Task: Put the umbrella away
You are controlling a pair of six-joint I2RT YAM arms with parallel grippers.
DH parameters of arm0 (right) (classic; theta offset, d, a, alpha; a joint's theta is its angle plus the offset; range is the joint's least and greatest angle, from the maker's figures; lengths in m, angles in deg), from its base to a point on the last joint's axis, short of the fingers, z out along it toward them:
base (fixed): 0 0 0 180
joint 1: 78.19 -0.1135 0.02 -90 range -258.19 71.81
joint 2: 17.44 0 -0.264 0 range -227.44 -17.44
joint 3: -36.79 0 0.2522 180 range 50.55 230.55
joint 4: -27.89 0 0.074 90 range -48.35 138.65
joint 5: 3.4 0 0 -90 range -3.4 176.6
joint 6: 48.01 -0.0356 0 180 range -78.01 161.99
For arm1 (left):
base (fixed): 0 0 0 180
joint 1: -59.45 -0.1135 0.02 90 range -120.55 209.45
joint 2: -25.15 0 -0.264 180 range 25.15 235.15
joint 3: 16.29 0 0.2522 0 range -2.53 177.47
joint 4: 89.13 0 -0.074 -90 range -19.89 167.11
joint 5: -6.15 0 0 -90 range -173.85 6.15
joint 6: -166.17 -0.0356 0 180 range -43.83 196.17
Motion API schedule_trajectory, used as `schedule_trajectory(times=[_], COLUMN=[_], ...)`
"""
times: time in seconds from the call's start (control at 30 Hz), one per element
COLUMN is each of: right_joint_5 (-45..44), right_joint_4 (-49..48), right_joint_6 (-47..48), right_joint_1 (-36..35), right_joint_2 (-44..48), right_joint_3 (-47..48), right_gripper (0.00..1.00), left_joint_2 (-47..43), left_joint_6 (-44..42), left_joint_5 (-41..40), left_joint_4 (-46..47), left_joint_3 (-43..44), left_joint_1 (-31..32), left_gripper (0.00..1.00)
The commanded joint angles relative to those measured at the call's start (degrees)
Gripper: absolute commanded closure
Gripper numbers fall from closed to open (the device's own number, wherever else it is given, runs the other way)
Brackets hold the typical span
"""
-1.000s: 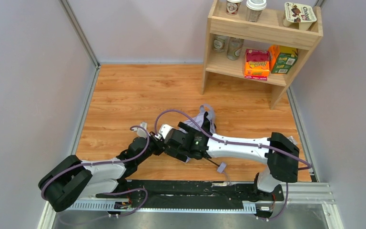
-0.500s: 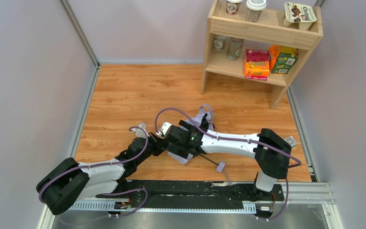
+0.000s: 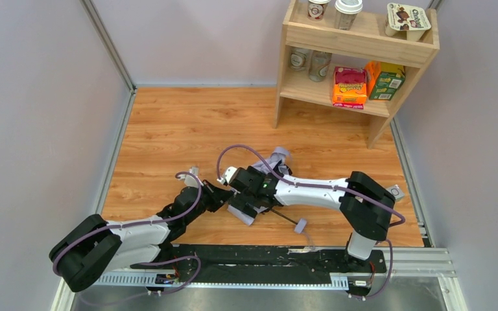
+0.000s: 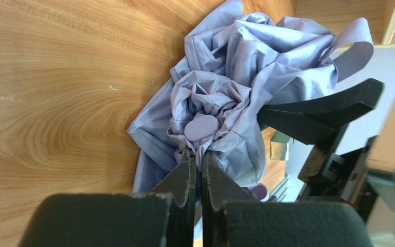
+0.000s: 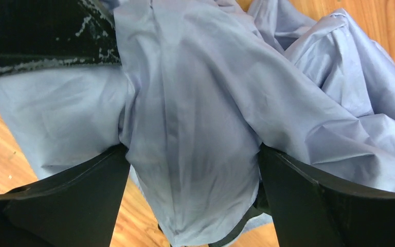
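Note:
Next, my right gripper stays low over the bundle [image 5: 195, 103] and closes its fingers onto the thick fabric fold [image 5: 195, 154].
The pale lavender umbrella [image 3: 279, 157] lies crumpled on the wooden floor, mostly hidden under my right wrist. Its slim black shaft [image 3: 286, 219] runs toward the near right and ends at a small pale tab [image 3: 300, 226]. My left gripper [image 3: 219, 192] is shut on a fold of the fabric [image 4: 221, 92] beside a small oval tip [image 4: 201, 127]; the pinch shows in the left wrist view [image 4: 198, 154]. My right gripper [image 3: 246, 206] straddles the fabric bundle [image 5: 195, 103], both fingers pressed against it in the right wrist view [image 5: 193, 149].
A wooden shelf unit [image 3: 356, 39] stands at the back right, holding cups, jars and two boxes [image 3: 350, 86]. Grey walls close in on both sides. A black rail [image 3: 266, 259] runs along the near edge behind the arm bases.
My right arm has lowered its wrist toward the umbrella. The fabric showing beyond the wrist has shrunk. The left arm has hardly moved.

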Motion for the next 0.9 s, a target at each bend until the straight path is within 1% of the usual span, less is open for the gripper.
schedule_trajectory(times=[0.0, 0.13, 0.17, 0.23, 0.27, 0.3, 0.33, 0.37, 0.4, 0.43, 0.47, 0.5, 0.53, 0.57, 0.6, 0.63, 0.67, 0.7, 0.73, 0.77, 0.87], right_joint_5=[1.7, 3.2, 2.9, 3.6, 4.4, 5.8, 6.8, 7.6, 8.2, 8.7, 9.2, 9.9, 10.4, 10.8, 11.7, 12.5, 13.8, 14.6, 15.3, 15.8, 19.1], right_joint_4=[-1.4, -3.0, -3.3, -4.4, -5.1, -5.6, -6.3, -6.6, -7.0, -7.5, -7.9, -8.0, -7.9, -8.2, -8.5, -9.0, -9.5, -10.0, -10.4, -10.8, -12.0], right_joint_6=[0.3, 0.2, 0.0, -0.1, -0.2, -0.1, -0.1, -0.1, 0.0, -0.1, -0.2, -0.3, -0.4, -0.5, -0.8, -1.1, -1.2, -1.2, -1.6, -1.7, -1.9], right_joint_1=[1.1, 2.3, 2.5, 2.9, 3.1, 3.2, 3.3, 3.3, 3.3, 3.4, 3.5, 3.8, 4.0, 4.0, 4.4, 4.7, 5.1, 5.4, 5.6, 5.9, 6.4], right_joint_2=[-5.0, -8.6, -9.3, -9.6, -9.4, -9.2, -9.1, -9.3, -9.3, -9.3, -9.4, -9.6, -9.8, -9.9, -9.8, -9.8, -9.7, -9.7, -9.7, -9.7, -9.3], right_joint_3=[-0.9, -1.4, -1.3, -1.8, -2.2, -2.7, -3.0, -3.4, -3.9, -4.5, -5.0, -5.2, -5.5, -5.6, -6.0, -6.3, -6.7, -7.1, -7.1, -7.2, -7.8], right_gripper=[0.00, 0.01, 0.02, 0.08, 0.11, 0.17, 0.22, 0.31, 0.37, 0.42, 0.47, 0.51, 0.55, 0.58, 0.61, 0.65, 0.67, 0.69, 0.71, 0.73, 0.83], left_joint_2=[0.7, 1.3, 1.2, 0.6, -0.4, -1.0, -2.8, -3.8, -6.8, -10.7, -12.6, -17.7, -20.2, -25.5, -28.2, -31.8, -33.7, -36.3, -37.3, -39.2, -41.6], left_joint_6=[-0.7, 0.6, 0.9, 1.7, 1.7, 1.5, 1.4, 1.0, 0.7, -0.4, -1.5, -4.1, -5.5, -9.0, -10.9, -13.9, -14.9, -16.1, -16.3, -16.1, -15.8], left_joint_5=[-1.7, -3.4, -4.0, -5.3, -5.7, -5.9, -6.2, -6.4, -7.1, -7.5, -8.5, -10.4, -11.4, -13.4, -14.0, -14.3, -14.6, -14.8, -14.8, -13.5, -9.4], left_joint_4=[-0.5, -2.0, -2.6, -3.1, -4.5, -5.6, -7.6, -9.0, -12.6, -14.8, -20.8, -24.4, -33.0, -36.3, -42.3, -45.9, -51.6, -53.8, -58.1, -59.6, -61.2], left_joint_3=[-2.9, -2.9, -4.9, -5.9, -6.1, -6.1, -6.1, -6.0, -5.7, -5.3, -4.0, -3.7, 0.5, 1.5, 3.8, 5.2, 7.9, 9.1, 10.7, 11.2, 12.0], left_joint_1=[0.1, 0.1, 0.1, 0.1, 0.1, 0.1, 0.1, 0.1, 0.1, 0.0, 0.1, 0.1, 0.0, 0.0, -0.3, -0.7, -1.6, -2.4, -2.8, -3.7, -4.8], left_gripper=[1.00, 1.00, 1.00, 1.00, 0.96, 0.93, 0.83, 0.78, 0.68, 0.63, 0.57, 0.53, 0.47, 0.43, 0.37, 0.35, 0.34, 0.33, 0.31, 0.31, 0.31])
